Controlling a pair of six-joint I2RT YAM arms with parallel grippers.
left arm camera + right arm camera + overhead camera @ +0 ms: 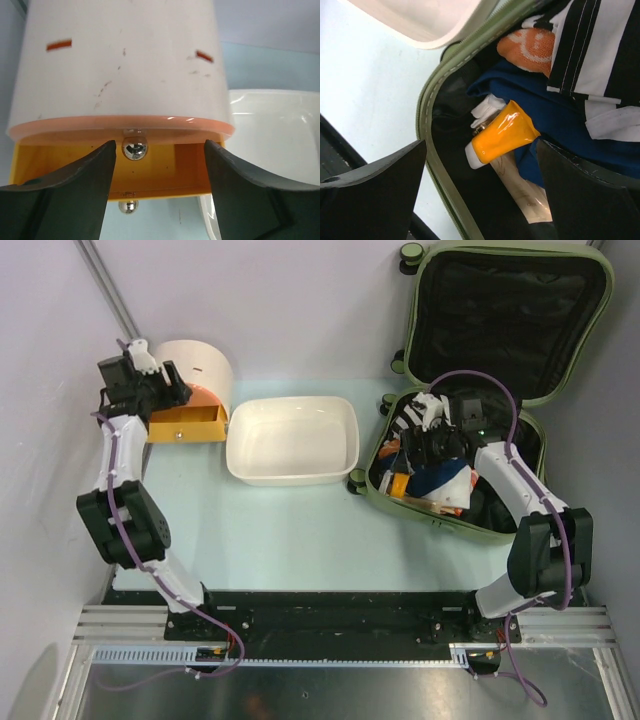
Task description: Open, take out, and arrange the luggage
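The robot's right gripper will next move down toward the orange tube's end with the cap, fingers spread around it, because it lies uncovered over the beige tube (520, 190).
The olive-green luggage (510, 320) lies open at the right, its lid propped up and showing black lining. The base holds a striped black-and-white garment (600, 55), blue cloth (560, 115), an orange tube (502, 135) with a white cap and a beige tube (520, 190). My right gripper (430, 445) hangs open inside the base, just above the orange tube, its jaws (481, 145) holding nothing. The green zip rim (426, 112) runs by its left finger. My left gripper (165, 392) is far left at the drawer box, open and empty.
A round cream drawer box (200, 365) stands at the back left with its orange drawer (185, 425) pulled out. The left wrist view shows the drawer (165, 172) and a silver knob (134, 148) between the fingers. A white tub (292, 440) sits mid-table.
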